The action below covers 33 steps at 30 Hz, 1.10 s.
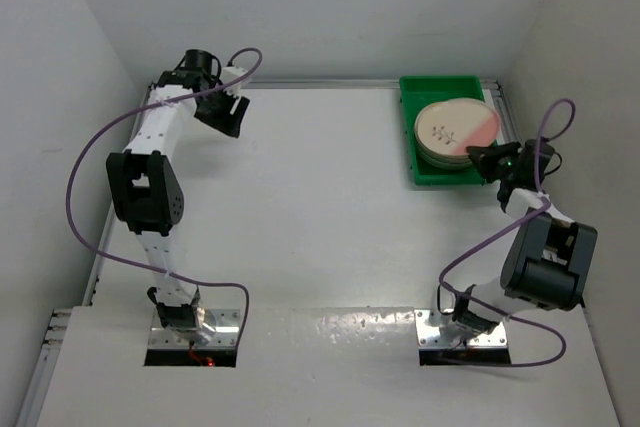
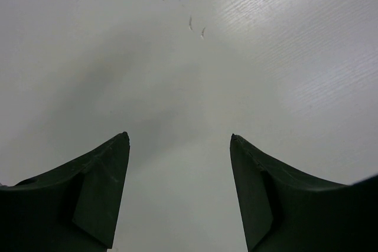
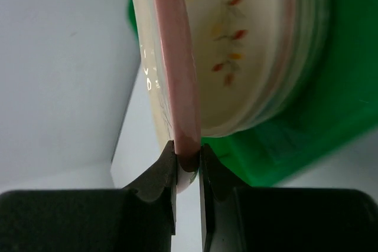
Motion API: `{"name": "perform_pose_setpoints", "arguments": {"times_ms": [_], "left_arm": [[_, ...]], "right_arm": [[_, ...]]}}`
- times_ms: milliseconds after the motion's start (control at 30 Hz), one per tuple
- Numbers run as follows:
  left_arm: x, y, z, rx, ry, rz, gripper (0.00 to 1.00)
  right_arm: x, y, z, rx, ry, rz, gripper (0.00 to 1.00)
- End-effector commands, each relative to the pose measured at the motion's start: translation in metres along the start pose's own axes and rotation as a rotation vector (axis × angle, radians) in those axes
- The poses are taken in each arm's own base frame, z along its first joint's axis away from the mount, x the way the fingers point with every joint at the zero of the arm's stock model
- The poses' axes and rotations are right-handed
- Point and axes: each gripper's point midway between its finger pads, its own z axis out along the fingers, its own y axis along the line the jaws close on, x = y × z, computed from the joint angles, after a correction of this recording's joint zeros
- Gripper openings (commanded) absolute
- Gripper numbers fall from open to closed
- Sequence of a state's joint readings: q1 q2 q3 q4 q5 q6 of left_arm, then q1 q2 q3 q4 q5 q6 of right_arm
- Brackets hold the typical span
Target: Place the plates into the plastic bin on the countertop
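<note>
The pink-rimmed plate is a little above the stack inside the green bin. My right gripper will next lower the plate a little onto it.
The green plastic bin stands at the back right of the white countertop. A stack of cream plates lies in it. My right gripper is shut on the rim of the top plate, which has a pink section and a leaf sprig. In the right wrist view the pink rim is pinched between my fingers, over the stack and the bin. My left gripper is open and empty at the back left; its view shows only bare countertop.
White walls close in the countertop on the left, back and right. The bin sits close to the right wall and a metal rail. Purple cables loop from both arms.
</note>
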<state>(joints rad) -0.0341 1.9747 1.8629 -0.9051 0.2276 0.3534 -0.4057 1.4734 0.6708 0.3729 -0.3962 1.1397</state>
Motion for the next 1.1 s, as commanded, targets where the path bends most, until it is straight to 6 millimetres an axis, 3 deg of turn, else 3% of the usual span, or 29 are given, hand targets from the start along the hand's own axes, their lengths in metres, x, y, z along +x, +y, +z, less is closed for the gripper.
{"name": "perform_pose_setpoints", "arguments": {"times_ms": [0,267,533,800,933,1000,1033,1067], "left_arm": [[-0.003,-0.004,-0.012,-0.003,-0.015,-0.006,0.71],[0.0,-0.007,-0.009,0.009,-0.01,-0.008,0.71],[0.001,-0.011,-0.007,0.031,-0.01,-0.01,0.71],[0.011,-0.014,-0.002,0.043,0.016,-0.017,0.71],[0.011,-0.016,-0.002,0.051,0.012,-0.017,0.71],[0.011,-0.016,-0.002,0.051,0.012,-0.017,0.71],[0.011,-0.016,-0.002,0.051,0.012,-0.017,0.71],[0.011,-0.016,-0.002,0.051,0.012,-0.017,0.71]], "right_arm": [[-0.035,0.036,-0.003,-0.106,-0.107,-0.004,0.0],[-0.034,0.014,0.01,-0.033,-0.098,-0.032,0.02],[0.003,-0.032,0.025,0.166,0.014,-0.019,0.33],[-0.001,-0.032,0.027,0.256,0.001,-0.097,0.53],[-0.003,-0.032,0.029,0.29,0.009,-0.182,0.54],[-0.008,-0.031,0.033,0.332,0.001,-0.257,0.46],[0.0,-0.045,0.027,0.404,0.044,-0.279,0.43],[-0.014,-0.04,0.032,0.431,0.005,-0.311,0.39]]}}
